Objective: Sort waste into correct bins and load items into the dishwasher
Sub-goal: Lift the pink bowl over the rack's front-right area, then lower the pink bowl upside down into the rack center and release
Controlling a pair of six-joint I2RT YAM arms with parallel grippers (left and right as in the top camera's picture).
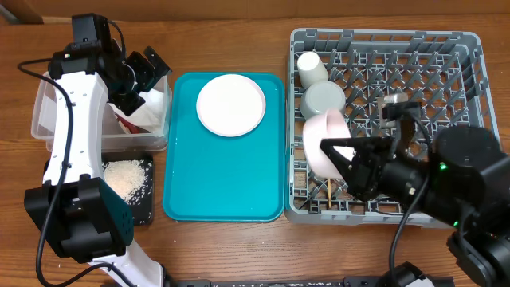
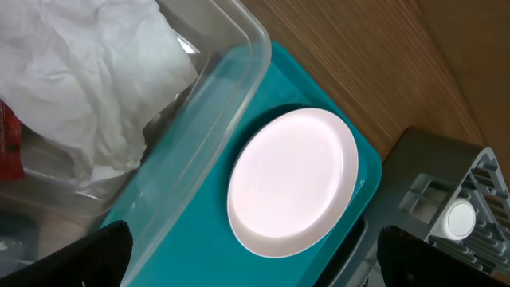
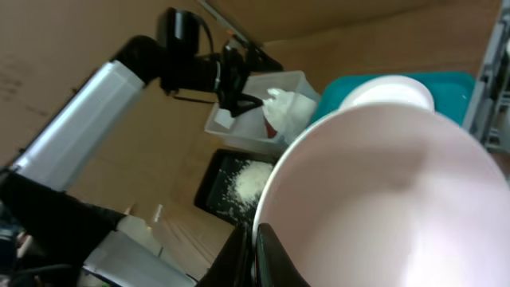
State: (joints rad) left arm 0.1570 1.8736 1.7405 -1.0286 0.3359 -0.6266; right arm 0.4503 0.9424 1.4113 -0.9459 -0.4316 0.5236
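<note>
The pegs lie below my right gripper, so it will move down and tip the pink bowl [image 1: 325, 140] with its opening down at the open rack wires beside the whitish bowl. It will then release the pink bowl's rim.
My right gripper [image 1: 344, 156] is shut on the rim of a pale pink bowl [image 1: 325, 140], which stands tilted on edge over the left side of the grey dishwasher rack [image 1: 382, 44]. That bowl [image 3: 382, 183] fills the right wrist view, with the gripper [image 3: 253, 255] pinching its edge. A white cup [image 1: 311, 66], a whitish bowl [image 1: 323, 97] and chopsticks [image 1: 329, 191] sit in the rack. The pale plate [image 1: 230, 104] lies on the teal tray [image 1: 223, 183]. My left gripper [image 1: 147, 76] hangs open and empty over the clear tub [image 1: 48, 119], which holds the napkin [image 1: 153, 108] and red wrapper [image 1: 126, 121].
Rice [image 1: 127, 177] lies on the black tray [image 1: 143, 211] in front of the tub. In the left wrist view the open gripper [image 2: 255, 267] looks down on the tub wall [image 2: 215, 104], the napkin [image 2: 80, 72], the plate [image 2: 291, 183] and the rack corner [image 2: 462, 199].
</note>
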